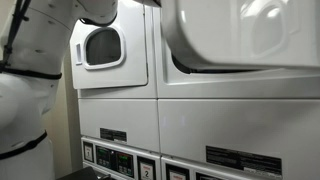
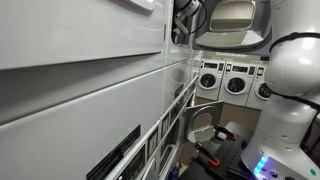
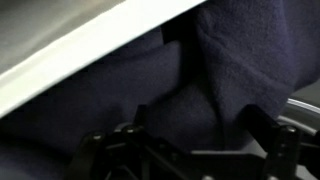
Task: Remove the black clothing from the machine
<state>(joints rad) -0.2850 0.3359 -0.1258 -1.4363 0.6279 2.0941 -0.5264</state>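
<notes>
I should move my gripper farther down into the machine, onto the fold of black clothing between its fingers, because the open fingers are already on both sides of that clothing.
In the wrist view the black clothing (image 3: pixel 150 90) fills almost the whole frame, hanging in dark folds. My gripper (image 3: pixel 200 135) is right against it. Its two dark fingers stand wide apart at the bottom of the frame, with a fold of cloth between them; the jaws look open. The machine's white rim (image 3: pixel 70 50) crosses the upper left. The machine's very large rounded white door (image 1: pixel 240 35) shows in both exterior views, swung open (image 2: pixel 235 20). The white arm (image 2: pixel 183 22) reaches into the machine's opening.
A white unit with a dark rounded-square window (image 1: pixel 100 45) stands beside the machine. Control panels (image 1: pixel 120 158) run below. More front-loaders (image 2: pixel 225 80) line the far wall. My white arm and base (image 2: pixel 285 90) fill the aisle alongside the machines.
</notes>
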